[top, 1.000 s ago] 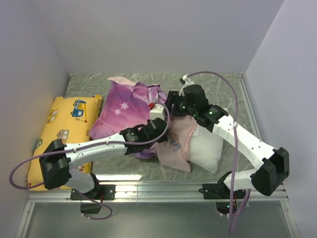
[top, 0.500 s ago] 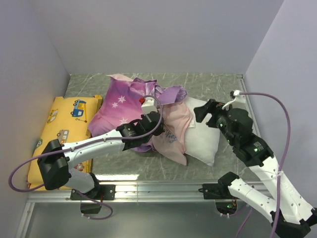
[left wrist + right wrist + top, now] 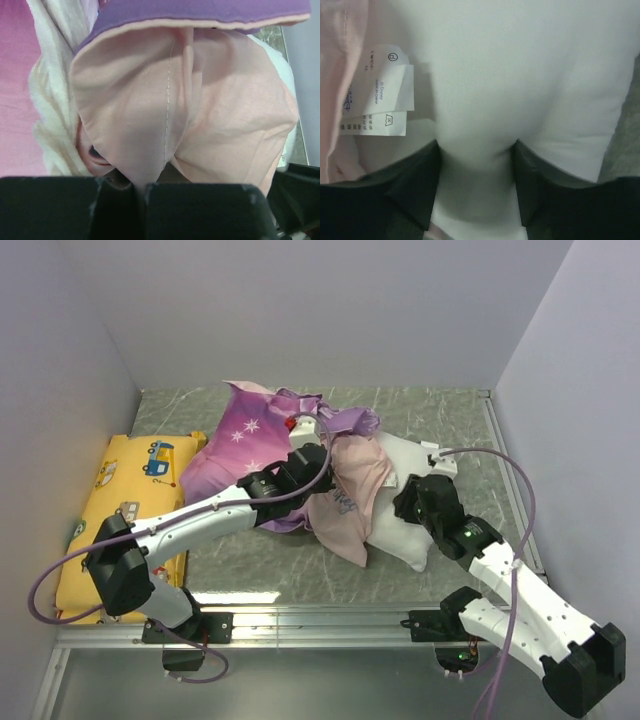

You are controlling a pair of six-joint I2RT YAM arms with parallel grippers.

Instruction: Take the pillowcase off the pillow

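Note:
Next, the left gripper pulls over the snowflake cloth (image 3: pixel 232 452) toward the yellow cushion and releases the fold, as the pale pink cloth still covers the white pillow (image 3: pixel 400 465).
The pink-purple pillowcase (image 3: pixel 245 440) with white snowflakes lies bunched at the table's middle, its paler pink inside (image 3: pixel 345 495) turned out over the white pillow (image 3: pixel 400 465). My left gripper (image 3: pixel 318 447) is shut on a fold of that pale pink pillowcase (image 3: pixel 200 100), pinched at the jaws (image 3: pixel 140 184). My right gripper (image 3: pixel 405 508) is shut on a bulge of the pillow (image 3: pixel 520 65), the white stuffing squeezed between the fingers (image 3: pixel 476 165). A small printed tag (image 3: pixel 385 95) hangs at the pillow's edge, beside the pink cloth (image 3: pixel 340 50).
A yellow cushion (image 3: pixel 120 500) with cartoon vehicles lies along the left wall. Walls close the table on the left, back and right. A metal rail (image 3: pixel 320 625) runs along the near edge by the arm bases.
My right arm swung away from the pillowcase, came down on the pillow's near right part and closed on it. My left gripper carried the pillowcase fold toward the back.

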